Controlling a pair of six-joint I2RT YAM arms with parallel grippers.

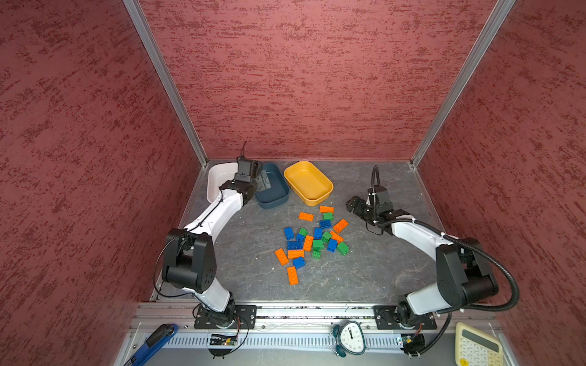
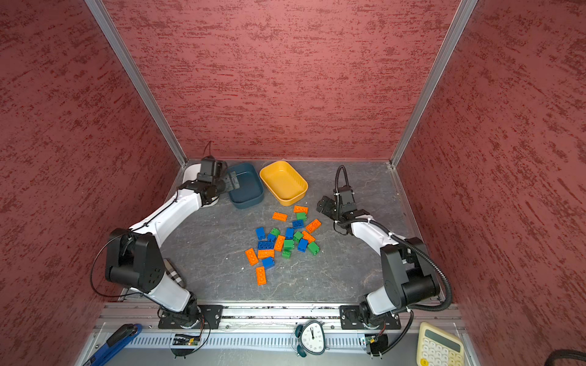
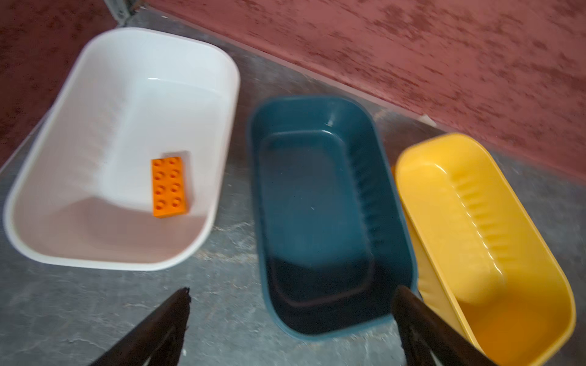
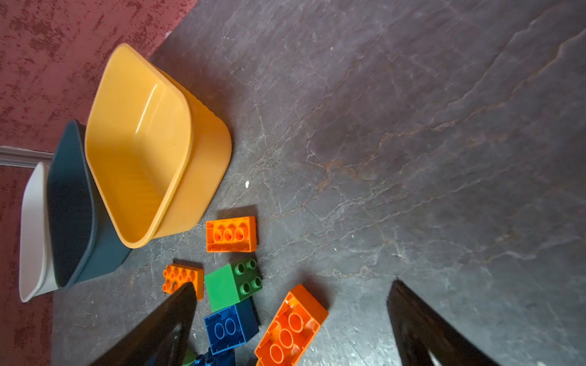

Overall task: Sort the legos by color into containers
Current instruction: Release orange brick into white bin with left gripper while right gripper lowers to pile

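The upturned orange lego (image 1: 340, 225) (image 4: 289, 331) is at an angle to my open fingers. My right gripper will next go down toward the pile and turn its fingers onto the lego's long sides.
Three containers stand at the back: a white tub (image 1: 215, 182), a dark teal tub (image 1: 276, 195) and a yellow ribbed tub (image 1: 309, 182). One orange lego (image 3: 169, 188) lies studs up in the white tub (image 3: 126, 95); the teal tub (image 3: 317, 206) and the yellow tub (image 3: 475, 237) hold nothing. My left gripper (image 3: 293, 290) hovers open and empty at the near left edge of the teal tub. Orange, blue and green legos (image 1: 314, 240) lie scattered mid-table. My right gripper (image 4: 292, 283) is open above the pile's far right edge, over an upturned orange lego (image 4: 290, 326), beside a green one (image 4: 233, 283).
Red textured walls (image 1: 301, 79) close in the table on three sides. Along the front rail lie a blue-handled tool (image 1: 152, 343), an alarm clock (image 1: 350, 337) and a cream calculator (image 1: 477, 347). Bare grey tabletop (image 1: 380, 272) stretches right of the pile.
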